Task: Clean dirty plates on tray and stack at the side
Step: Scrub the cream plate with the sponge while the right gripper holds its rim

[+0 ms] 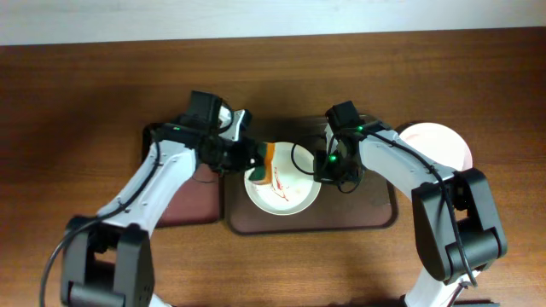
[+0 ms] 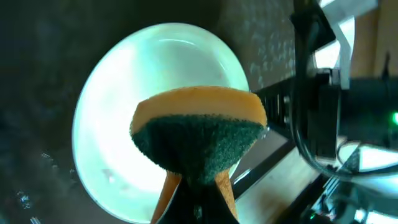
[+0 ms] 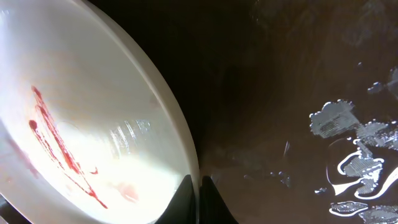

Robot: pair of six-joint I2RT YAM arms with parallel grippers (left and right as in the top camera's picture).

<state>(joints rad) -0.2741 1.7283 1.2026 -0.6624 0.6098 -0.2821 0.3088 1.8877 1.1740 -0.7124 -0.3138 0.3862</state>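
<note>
Since red smears mark the plate, I should lower my left gripper to wipe it, then move over the smaller reddish-brown tray [image 1: 191,193], descend and release the sponge.
A white plate [image 1: 286,194] with red smears lies on the dark brown tray [image 1: 358,220]. My right gripper [image 1: 324,168] is shut on the plate's right rim; the right wrist view shows the fingers [image 3: 198,194] pinching the rim of the smeared plate [image 3: 81,137]. My left gripper [image 1: 250,159] is shut on an orange sponge with a green scouring face [image 1: 263,164], held over the plate's left edge. In the left wrist view the sponge [image 2: 199,130] hangs above the plate [image 2: 118,118]. A second white plate [image 1: 442,143] sits on the table right of the tray.
A smaller reddish-brown tray [image 1: 189,203] lies left of the big tray, under my left arm. The big tray's surface [image 3: 298,93] is wet with droplets. The brown wooden table [image 1: 85,102] surrounds both trays.
</note>
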